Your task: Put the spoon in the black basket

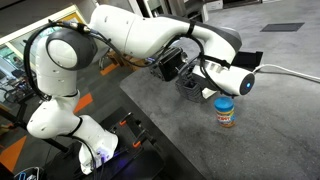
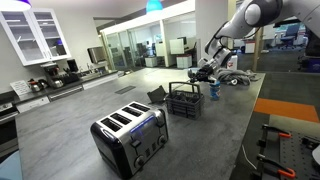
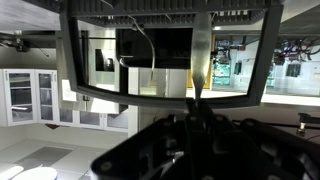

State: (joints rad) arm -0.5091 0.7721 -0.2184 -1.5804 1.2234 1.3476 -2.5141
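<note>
My gripper lowers a little toward the slats next and releases the spoon, since it already points in among the black basket's dark bars [image 1: 190, 89].
The black basket [image 2: 182, 101] with slatted sides stands on the grey table, and in an exterior view [image 1: 192, 87] the arm partly hides it. My gripper [image 2: 201, 72] hangs just above the basket's far side, also seen from the other side [image 1: 183, 74]. In the wrist view the gripper [image 3: 196, 102] is shut on the thin silver spoon [image 3: 202, 60], which sticks out beyond the fingertips. Dark bars [image 3: 68, 50], apparently part of the basket, frame the spoon. The spoon is too small to make out in both exterior views.
A blue-lidded jar [image 1: 225, 113] [image 2: 213, 91] stands close beside the basket. A black and silver toaster [image 2: 130, 137] sits nearer the table's front. A low dark tray [image 2: 157, 95] lies behind the basket. Cables and clutter [image 2: 235, 78] lie at the far end.
</note>
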